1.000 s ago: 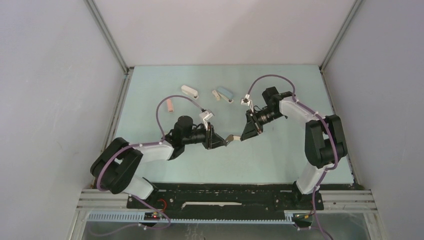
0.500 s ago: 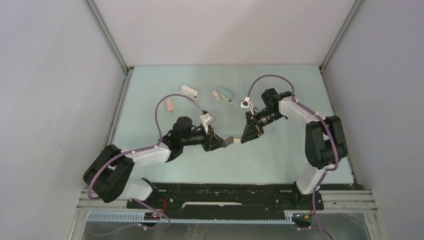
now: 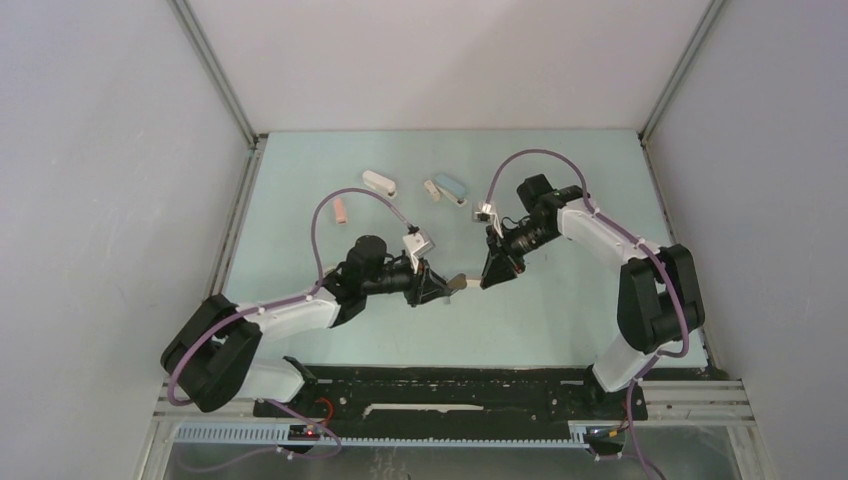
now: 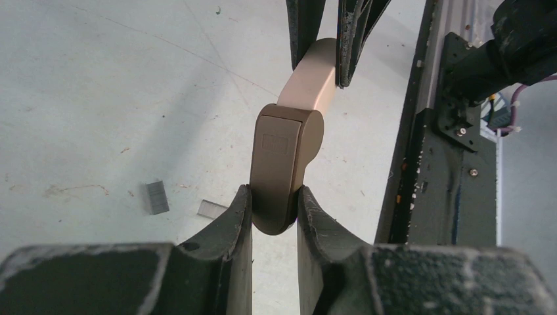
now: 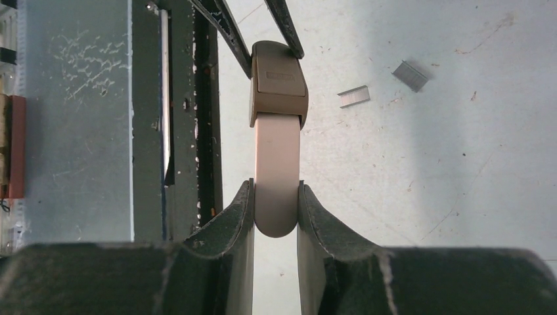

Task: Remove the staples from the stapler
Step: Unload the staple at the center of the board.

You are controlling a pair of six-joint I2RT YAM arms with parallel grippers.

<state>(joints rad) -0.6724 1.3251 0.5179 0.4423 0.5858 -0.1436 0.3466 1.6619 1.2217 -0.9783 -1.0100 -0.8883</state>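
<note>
The stapler should go outward and down from my right gripper onto bare tabletop, clear of the blue stapler.
A small tan stapler (image 3: 457,282) hangs above the table, held at both ends. My left gripper (image 4: 274,197) is shut on its darker tan end (image 4: 286,157). My right gripper (image 5: 276,190) is shut on its paler, narrower end (image 5: 277,164). In the top view the two grippers face each other, left gripper (image 3: 438,288) and right gripper (image 3: 487,277), with the stapler bridging them. Two short grey strips of staples lie on the table below: one strip (image 4: 156,197) and another (image 4: 212,209) in the left wrist view, the same pair (image 5: 354,96) (image 5: 411,75) in the right wrist view.
Further back on the table lie a white stapler (image 3: 379,182), a blue stapler (image 3: 449,186) and a pink stapler (image 3: 341,209). The black mounting rail (image 3: 450,385) runs along the near edge. Grey walls enclose the table on three sides.
Both arms have shifted a little, the right one reaching further to the left. The stapler stays held between the two grippers, slightly to the left of where it was.
</note>
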